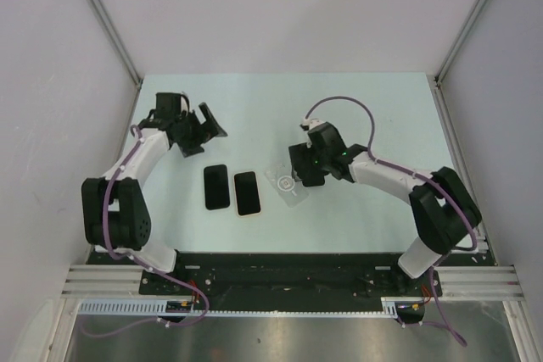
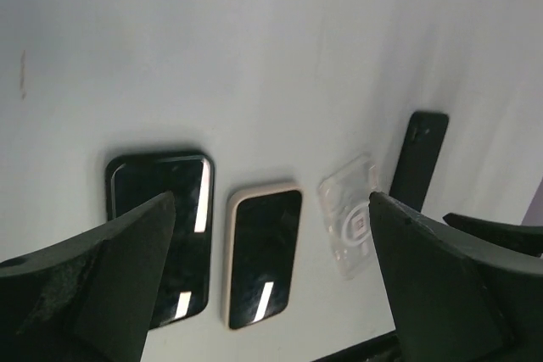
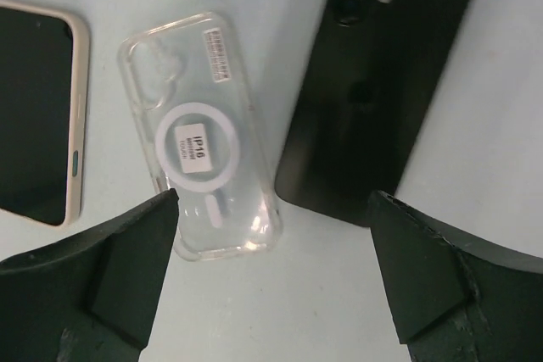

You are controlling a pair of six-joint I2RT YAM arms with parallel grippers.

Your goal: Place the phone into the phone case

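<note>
I will next move my right gripper toward the beige-rimmed phone (image 1: 247, 192) and turn it. Then I will lower it around the long sides of the clear phone case (image 3: 202, 137), which lies at a slant.
A clear phone case (image 3: 202, 137) with a white ring lies open side down on the table; it also shows in the top view (image 1: 287, 182) and the left wrist view (image 2: 352, 214). A beige-rimmed phone (image 1: 247, 192) lies screen up left of it, and a black phone (image 1: 216, 186) lies further left. Another black phone (image 3: 377, 91) lies face down right of the case. My right gripper (image 3: 271, 269) is open and empty above the case and the face-down phone. My left gripper (image 1: 202, 131) is open and empty, raised behind the two screen-up phones.
The pale table (image 1: 356, 116) is walled by white panels on the left, back and right. The black rail (image 1: 288, 269) runs along the near edge. In the left wrist view the beige-rimmed phone (image 2: 263, 256) and the black phone (image 2: 161, 235) lie side by side.
</note>
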